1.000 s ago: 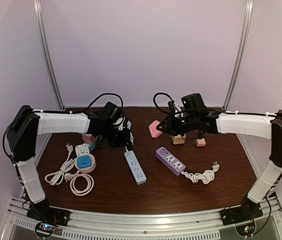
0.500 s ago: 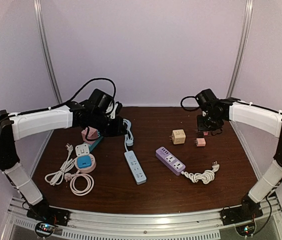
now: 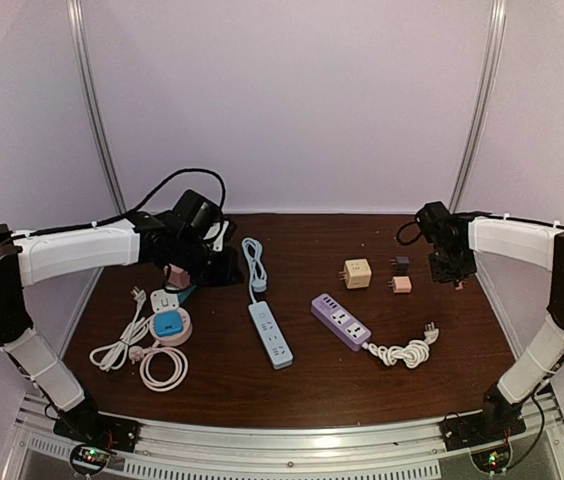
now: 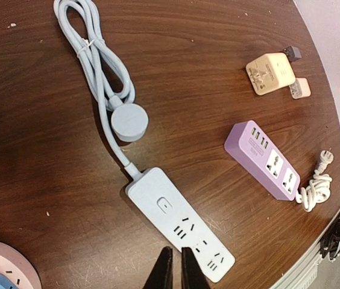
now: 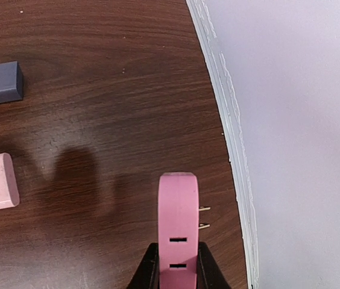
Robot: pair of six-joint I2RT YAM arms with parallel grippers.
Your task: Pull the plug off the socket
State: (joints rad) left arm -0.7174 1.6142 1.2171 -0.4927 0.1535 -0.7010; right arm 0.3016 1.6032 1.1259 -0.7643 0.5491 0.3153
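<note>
The right gripper is above a clear spot on the bare tabletop [image 3: 446,306] [image 5: 120,233] beside the small pink adapter, so it will move down there next and let go of the pink plug.
My right gripper [image 3: 455,278] [image 5: 178,256] is shut on a pink plug adapter [image 5: 178,217], held just above the table near its right edge, prongs pointing right. The pink adapter barely shows in the top view [image 3: 459,285]. My left gripper [image 3: 227,270] [image 4: 173,250] is shut and empty, left of the light blue power strip [image 3: 270,335] [image 4: 182,223], whose sockets are bare. Its coiled cord [image 3: 252,262] [image 4: 100,72] lies behind it.
A purple power strip [image 3: 340,320] with a white cord [image 3: 407,350] lies mid-table. A beige cube adapter [image 3: 357,273], small pink adapter [image 3: 400,284] and grey charger [image 3: 400,263] sit behind it. A pink round socket with a blue plug [image 3: 169,325] and white cables [image 3: 112,350] lie at left.
My right arm has swung from the table's middle to the far right, carrying the pink adapter. My left gripper has drawn back to the left, away from the blue strip's cord.
</note>
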